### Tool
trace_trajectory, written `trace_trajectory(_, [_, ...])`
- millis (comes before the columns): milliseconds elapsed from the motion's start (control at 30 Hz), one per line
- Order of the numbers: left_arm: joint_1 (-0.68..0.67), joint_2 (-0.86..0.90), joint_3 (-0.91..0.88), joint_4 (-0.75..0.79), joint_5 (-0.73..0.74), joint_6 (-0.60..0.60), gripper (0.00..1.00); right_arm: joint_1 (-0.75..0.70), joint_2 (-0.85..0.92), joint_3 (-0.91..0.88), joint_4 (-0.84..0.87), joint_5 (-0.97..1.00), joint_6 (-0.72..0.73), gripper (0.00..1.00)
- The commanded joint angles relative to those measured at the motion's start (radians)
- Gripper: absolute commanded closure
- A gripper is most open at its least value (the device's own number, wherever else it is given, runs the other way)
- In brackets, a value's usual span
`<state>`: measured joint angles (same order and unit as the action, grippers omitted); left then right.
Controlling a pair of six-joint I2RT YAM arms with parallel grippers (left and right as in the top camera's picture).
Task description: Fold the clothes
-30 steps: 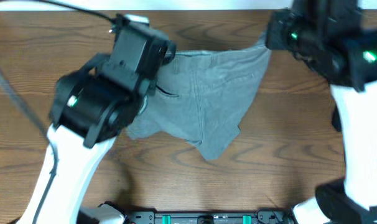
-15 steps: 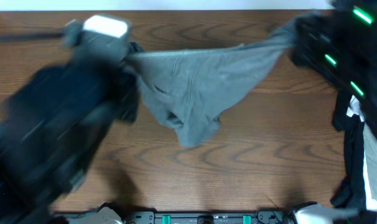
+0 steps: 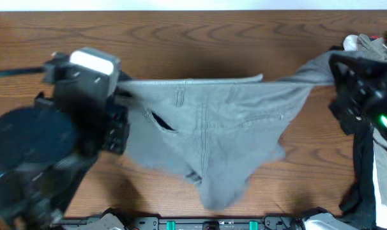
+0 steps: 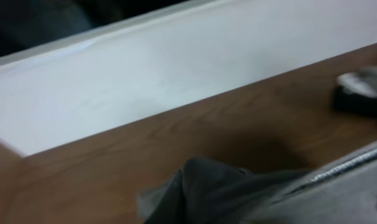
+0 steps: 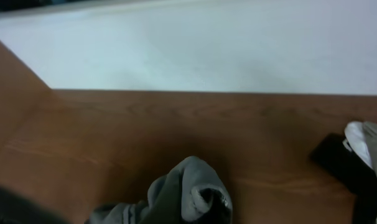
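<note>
My right gripper moves outward and down to the bare wood by the table's far edge [image 3: 252,27] [image 5: 263,112] next and releases the waistband, since the shorts' legs droop toward the table's front edge.
The grey-olive shorts [image 3: 212,134] hang stretched between my two arms in the overhead view, waistband taut along the top, legs drooping toward the table's front edge. My left gripper [image 3: 120,96] is shut on the left end of the waistband; bunched grey cloth [image 4: 207,193] fills the bottom of the left wrist view. My right gripper [image 3: 331,76] is shut on the right end; a rolled fold of the shorts [image 5: 188,193] shows in the right wrist view. The fingers themselves are hidden by cloth in both wrist views.
The wooden table [image 3: 200,38] runs to a white far edge. Black and white garments [image 3: 366,140] lie at the right side, also in the right wrist view [image 5: 356,155]. A dark object [image 4: 363,93] sits at the right in the left wrist view.
Both arms have moved apart and toward the front, pulling the shorts from a slack hanging bunch into a wide taut span. Both grips have held.
</note>
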<state>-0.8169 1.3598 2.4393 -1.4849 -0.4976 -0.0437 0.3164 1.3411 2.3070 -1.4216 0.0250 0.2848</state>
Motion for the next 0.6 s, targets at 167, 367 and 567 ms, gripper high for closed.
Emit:
trace_trajectory(167, [0.243,0.315,0.012,0.039,-0.009,0.014,0.94,-0.014,0.285,-0.01,0.086,0.102,0.011,0.92])
trace_trajectory(367, [0.46,0.608,0.012,0.145,0.145,0.074,0.89,-0.014,0.566,-0.01,0.278,0.102,0.04,0.86])
trace_trajectory(567, [0.603,0.777,0.013,0.21,0.15,0.091,0.49,-0.037,0.773,-0.01,0.46,0.098,0.013,0.18])
